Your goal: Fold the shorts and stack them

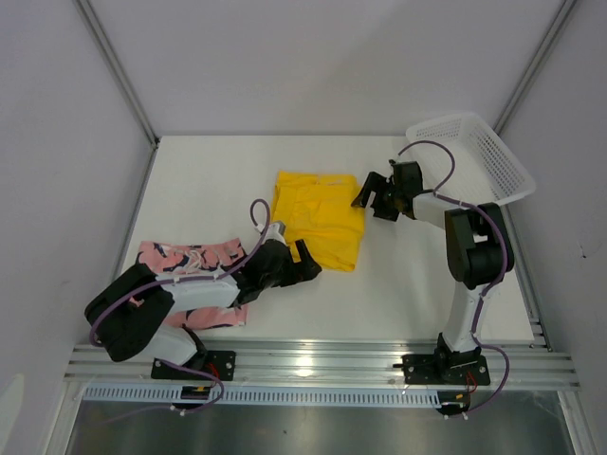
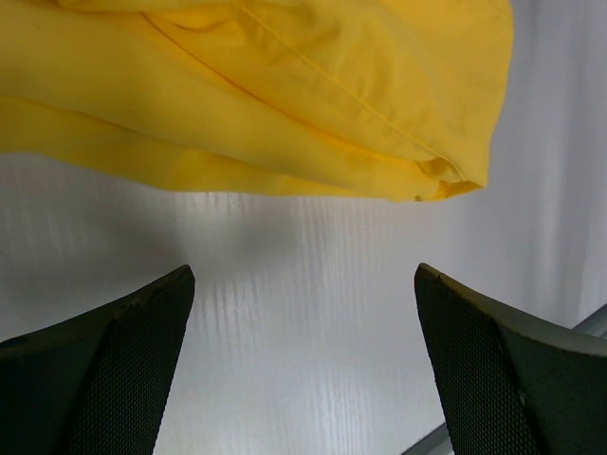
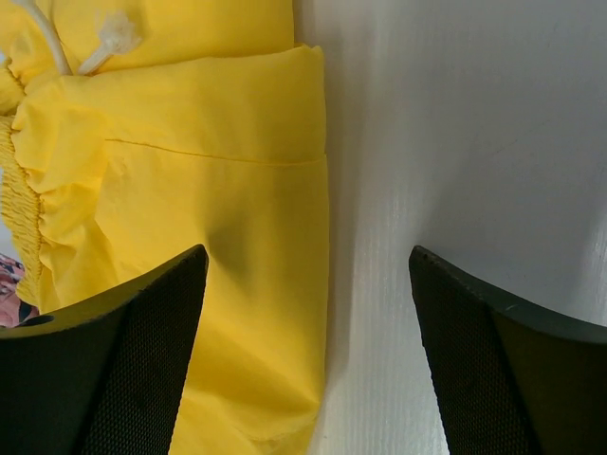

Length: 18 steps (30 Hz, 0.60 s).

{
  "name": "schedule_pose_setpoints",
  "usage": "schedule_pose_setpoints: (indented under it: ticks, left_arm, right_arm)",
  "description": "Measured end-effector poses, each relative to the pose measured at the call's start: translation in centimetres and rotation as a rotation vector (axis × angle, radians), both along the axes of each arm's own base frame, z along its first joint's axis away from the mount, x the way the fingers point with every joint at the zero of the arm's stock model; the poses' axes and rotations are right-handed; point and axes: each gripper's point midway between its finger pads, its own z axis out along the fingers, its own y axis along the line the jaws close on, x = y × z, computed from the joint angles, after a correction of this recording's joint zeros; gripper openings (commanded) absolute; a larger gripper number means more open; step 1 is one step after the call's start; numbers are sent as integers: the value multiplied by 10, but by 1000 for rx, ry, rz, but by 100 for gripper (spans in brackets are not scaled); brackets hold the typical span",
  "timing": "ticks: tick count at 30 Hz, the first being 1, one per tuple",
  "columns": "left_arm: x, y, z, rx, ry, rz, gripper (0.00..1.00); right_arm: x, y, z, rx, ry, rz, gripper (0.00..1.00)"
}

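My left gripper has only bare table between its fingers. It will next move outward onto the yellow shorts' near edge (image 1: 322, 259) (image 2: 327, 178), which is just ahead of it.
The yellow shorts (image 1: 318, 220) lie folded in the middle of the table. The pink printed shorts (image 1: 190, 258) lie flat at the left, partly under my left arm. My left gripper (image 1: 303, 268) is open just off the yellow shorts' near edge. In the left wrist view the yellow shorts (image 2: 285, 85) lie ahead of the left gripper (image 2: 303, 270), with only bare table between the fingers. My right gripper (image 1: 373, 199) hovers open at the shorts' far right corner. In the right wrist view the right gripper (image 3: 308, 251) straddles the side edge of the yellow shorts (image 3: 190, 190), by the waistband and white drawstring.
A white mesh basket (image 1: 474, 156) sits tilted at the back right corner, behind my right arm. Grey walls close in the table on three sides. A metal rail (image 1: 322, 360) runs along the near edge.
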Motion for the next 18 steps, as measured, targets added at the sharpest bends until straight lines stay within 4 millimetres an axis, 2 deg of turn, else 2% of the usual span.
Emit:
schedule_pose_setpoints:
  ticks: [3, 12, 13, 16, 18]
  left_arm:
    - [6, 3, -8, 9, 7, 48, 99]
    - [32, -14, -4, -111, 3, 177, 99]
    - [34, -17, -3, -128, 3, 185, 99]
    - [39, -22, -2, -169, 0, 202, 99]
    - [42, -25, -2, -188, -2, 210, 99]
  right_arm:
    - [2, 0, 0, 24, -17, -14, 88]
    - [-2, 8, 2, 97, -56, -40, 84]
    - [-2, 9, 2, 103, -59, -41, 77]
    - [-7, 14, -1, 122, -48, -47, 65]
    - [-12, 18, -4, 140, -42, -49, 60]
